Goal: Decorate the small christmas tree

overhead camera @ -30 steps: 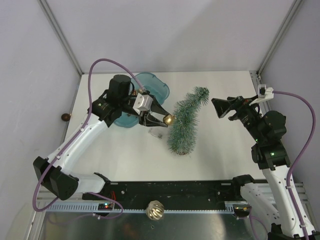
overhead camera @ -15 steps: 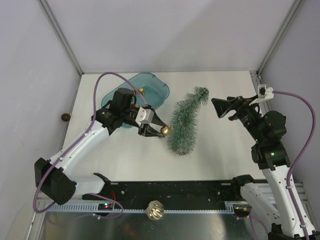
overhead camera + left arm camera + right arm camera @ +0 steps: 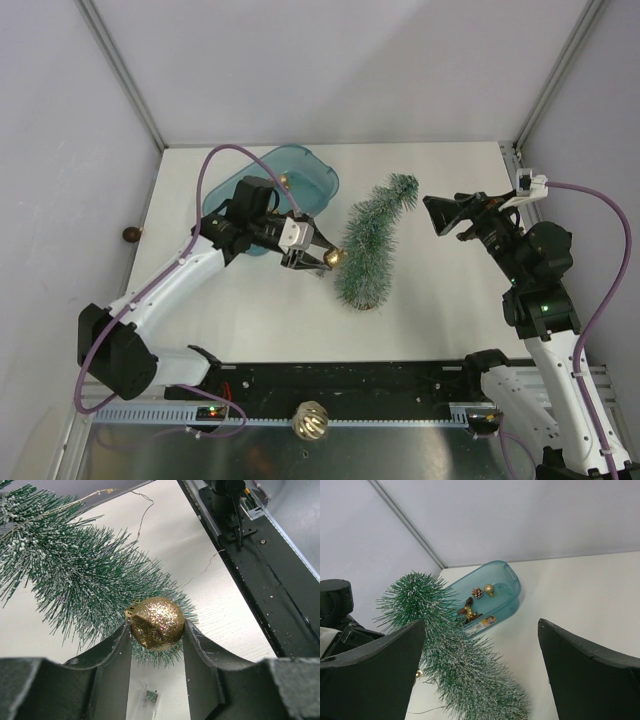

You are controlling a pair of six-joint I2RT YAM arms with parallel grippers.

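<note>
Next, the left gripper moves down and back to release the bauble at the tree's lowest needles, since they sit below the gripper and nearer my base.
The small christmas tree (image 3: pixel 368 248) leans in the middle of the table, its bent tip toward the back right; its frosted needles fill the left wrist view (image 3: pixel 75 570) and the right wrist view (image 3: pixel 455 655). My left gripper (image 3: pixel 333 258) is shut on a gold glitter bauble (image 3: pixel 156 621), and the bauble presses into the needles on the tree's lower left side. My right gripper (image 3: pixel 440 215) hovers right of the tree's tip, open, with nothing between its fingers (image 3: pixel 375 675).
A teal tub (image 3: pixel 322 178) stands behind the left arm; it holds a pine cone (image 3: pixel 477 593), a gold bauble (image 3: pixel 489 588) and a brown star ornament (image 3: pixel 468 611). A thin wire (image 3: pixel 142 515) trails off the tree. A gold ornament (image 3: pixel 311 421) lies on the near rail.
My left gripper carried the gold bauble a little nearer and lower along the tree's left side, and the arm still reaches over the tub's edge. The right arm stayed still.
</note>
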